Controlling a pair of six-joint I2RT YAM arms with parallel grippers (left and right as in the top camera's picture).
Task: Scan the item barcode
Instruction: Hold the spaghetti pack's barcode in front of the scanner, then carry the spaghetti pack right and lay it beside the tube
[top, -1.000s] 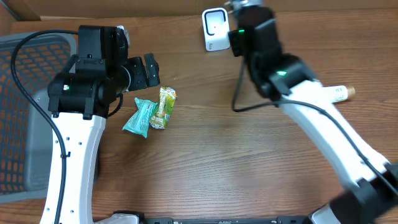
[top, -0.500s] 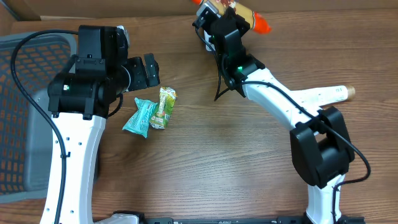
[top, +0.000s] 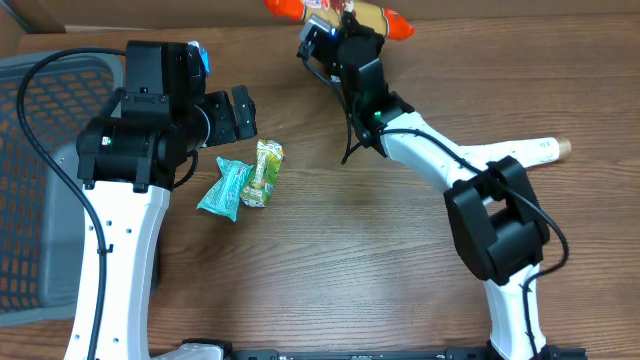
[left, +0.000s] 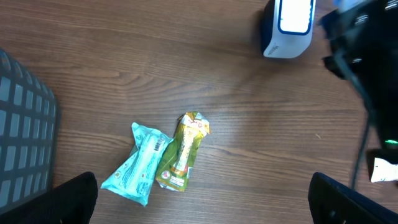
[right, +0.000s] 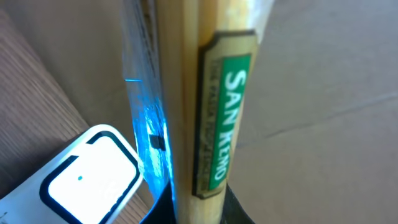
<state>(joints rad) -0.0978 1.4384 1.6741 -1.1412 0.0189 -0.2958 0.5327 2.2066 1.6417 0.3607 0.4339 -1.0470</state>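
I will next move my right gripper back and to the right in the overhead view, then down to release the packet beside the white thing, where the tabletop is clear.
My right gripper reaches to the table's far edge, shut on a long San Remo packet with orange ends. In the right wrist view the packet stands up between the dark fingers of the right gripper. Blue light falls on its wrap, and the white scanner is just to its left. The scanner also shows in the left wrist view; overhead, the arm hides it. My left gripper hangs open and empty above a teal packet and a green packet.
A grey basket stands at the left edge. In the left wrist view the teal packet and green packet lie side by side, touching. A white thing with a tan tip lies at the right. Cardboard backs the far edge.
The right arm has swung round and carried the long packet left along the far edge, to above the scanner. The left arm and the two small packets have not moved.
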